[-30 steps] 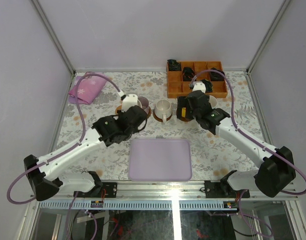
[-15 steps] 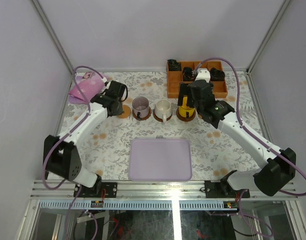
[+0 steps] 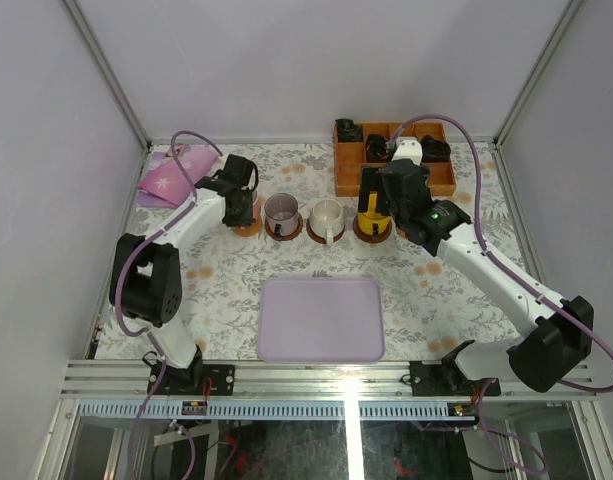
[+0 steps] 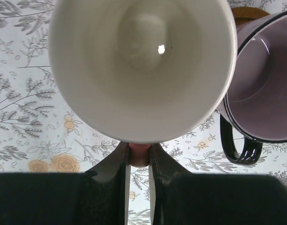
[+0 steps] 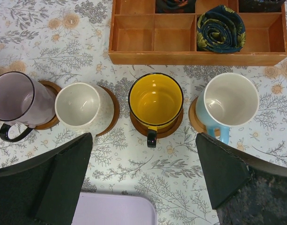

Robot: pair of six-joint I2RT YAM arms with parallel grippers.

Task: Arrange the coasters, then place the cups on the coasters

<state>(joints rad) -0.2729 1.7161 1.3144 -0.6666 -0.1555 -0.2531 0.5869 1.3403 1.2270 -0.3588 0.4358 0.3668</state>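
Note:
Next I will bring the pink cup down in my left gripper onto the free coaster below the gripper and release the handle, since the other coasters carry cups.
My left gripper (image 3: 240,203) is shut on the pink handle (image 4: 139,153) of the pink cup (image 4: 143,65), over the leftmost coaster (image 3: 249,229). The cup fills the left wrist view and hides whatever lies under it. Just to its right the purple cup (image 4: 265,84) stands on a coaster. In the right wrist view the purple (image 5: 17,98), white (image 5: 82,105), yellow (image 5: 156,101) and blue (image 5: 230,101) cups each sit on a coaster (image 5: 114,111). My right gripper (image 5: 145,183) hangs open above the cloth in front of the yellow cup, holding nothing.
An orange-brown compartmented box (image 3: 394,160) with dark rolled items stands at the back right, just behind the cups. A lavender tray (image 3: 321,318) lies in the near middle. A pink cloth (image 3: 171,178) lies at the back left, near my left arm.
My left arm has swung out from the middle to the leftmost coaster, its grip on the cup unchanged. My right gripper has drawn back and up from the cups and stays open.

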